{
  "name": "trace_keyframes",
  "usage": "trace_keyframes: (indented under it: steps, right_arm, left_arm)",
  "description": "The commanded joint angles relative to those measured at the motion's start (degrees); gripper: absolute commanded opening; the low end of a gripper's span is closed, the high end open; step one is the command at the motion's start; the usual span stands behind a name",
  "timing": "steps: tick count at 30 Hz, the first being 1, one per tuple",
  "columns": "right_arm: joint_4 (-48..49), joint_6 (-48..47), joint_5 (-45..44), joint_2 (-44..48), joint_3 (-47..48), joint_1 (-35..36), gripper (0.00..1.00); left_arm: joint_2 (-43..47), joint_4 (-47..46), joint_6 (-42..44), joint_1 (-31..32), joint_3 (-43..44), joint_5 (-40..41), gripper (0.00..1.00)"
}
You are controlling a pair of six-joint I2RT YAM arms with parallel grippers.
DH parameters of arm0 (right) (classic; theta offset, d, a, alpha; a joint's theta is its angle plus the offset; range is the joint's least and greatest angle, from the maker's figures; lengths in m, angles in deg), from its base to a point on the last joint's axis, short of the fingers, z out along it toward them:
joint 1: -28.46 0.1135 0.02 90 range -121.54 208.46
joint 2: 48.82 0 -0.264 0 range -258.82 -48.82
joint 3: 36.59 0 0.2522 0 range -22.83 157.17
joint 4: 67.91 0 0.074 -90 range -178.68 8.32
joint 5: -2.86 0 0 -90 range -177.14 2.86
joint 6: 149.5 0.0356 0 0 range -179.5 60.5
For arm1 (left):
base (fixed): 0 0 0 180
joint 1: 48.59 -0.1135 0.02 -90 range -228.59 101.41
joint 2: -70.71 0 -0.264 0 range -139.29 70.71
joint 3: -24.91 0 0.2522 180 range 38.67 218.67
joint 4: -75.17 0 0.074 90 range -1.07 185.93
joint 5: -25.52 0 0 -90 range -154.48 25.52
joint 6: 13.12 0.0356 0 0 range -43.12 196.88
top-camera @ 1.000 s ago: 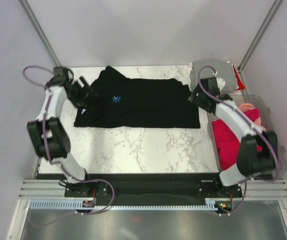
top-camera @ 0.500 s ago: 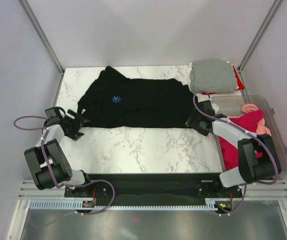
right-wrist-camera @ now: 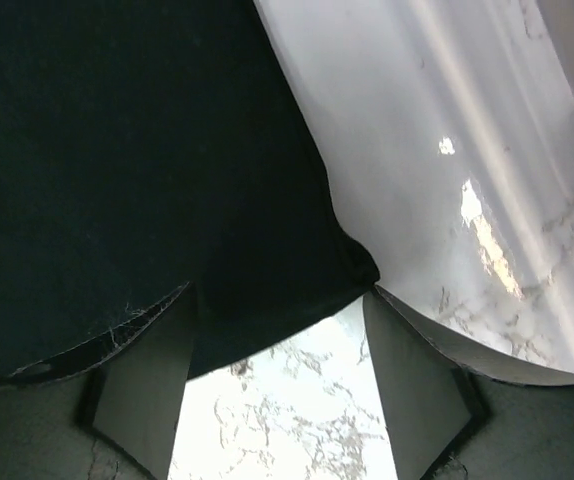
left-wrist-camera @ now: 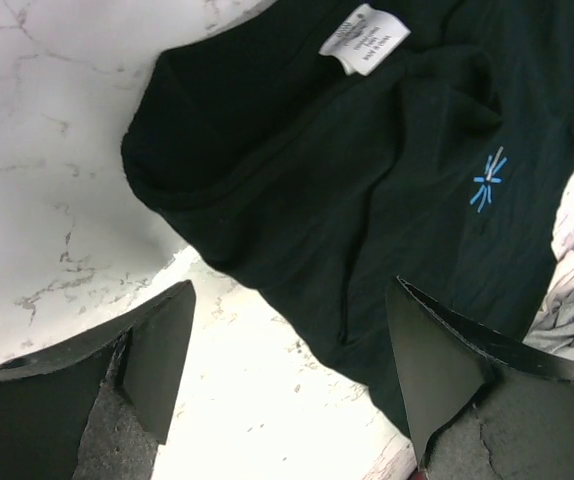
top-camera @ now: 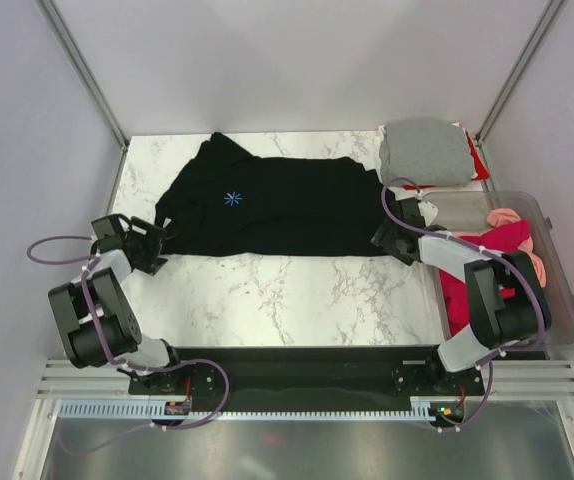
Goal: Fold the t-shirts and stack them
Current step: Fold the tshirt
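The black shirt's edge already runs between my open fingers. My left gripper should next ease slightly outward onto the black shirt's near corner (top-camera: pixel 171 244) (left-wrist-camera: pixel 225 246) by the white tag.
A large black t-shirt (top-camera: pixel 277 205) with a small blue starburst logo (top-camera: pixel 232 198) lies spread across the far half of the marble table; it also shows in the left wrist view (left-wrist-camera: pixel 367 170) and the right wrist view (right-wrist-camera: pixel 127 170). My left gripper (top-camera: pixel 159 243) is open, low at the shirt's near left corner, its jaws either side of the hem (left-wrist-camera: pixel 282 370). My right gripper (top-camera: pixel 387 238) is open at the shirt's near right corner (right-wrist-camera: pixel 277 385). A folded grey t-shirt (top-camera: pixel 425 150) sits at the far right. Crimson (top-camera: pixel 462 285) and salmon-pink (top-camera: pixel 507 217) shirts lie in the tub.
A clear plastic tub (top-camera: pixel 557 270) stands along the table's right edge. A red item (top-camera: pixel 475 158) peeks from under the grey shirt. Bare marble (top-camera: pixel 287 295) lies between the black shirt and the near edge. Frame posts stand at the far corners.
Both arms swung from the shirt's far corners down to its near corners and lowered to the table. In the last half second they only settled slightly; the tub's shirts shifted a little.
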Motion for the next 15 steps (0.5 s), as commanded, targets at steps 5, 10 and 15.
trace_keyframes:
  steps: [5, 10, 15]
  right_arm:
    - [1.0, 0.4, -0.9, -3.7, 0.0, -1.3, 0.64]
    - [1.3, -0.5, -0.3, -4.2, 0.6, -1.3, 0.49]
    - [1.8, -1.0, -0.1, -5.2, 1.0, -1.6, 0.18]
  left_arm:
    - [-2.6, -3.3, -2.4, 1.0, -0.6, 4.9, 0.80]
    - [-6.0, -4.3, -3.4, 1.8, 0.9, 7.7, 0.76]
    - [-10.4, -4.3, -4.1, 2.7, 4.7, 9.4, 0.60]
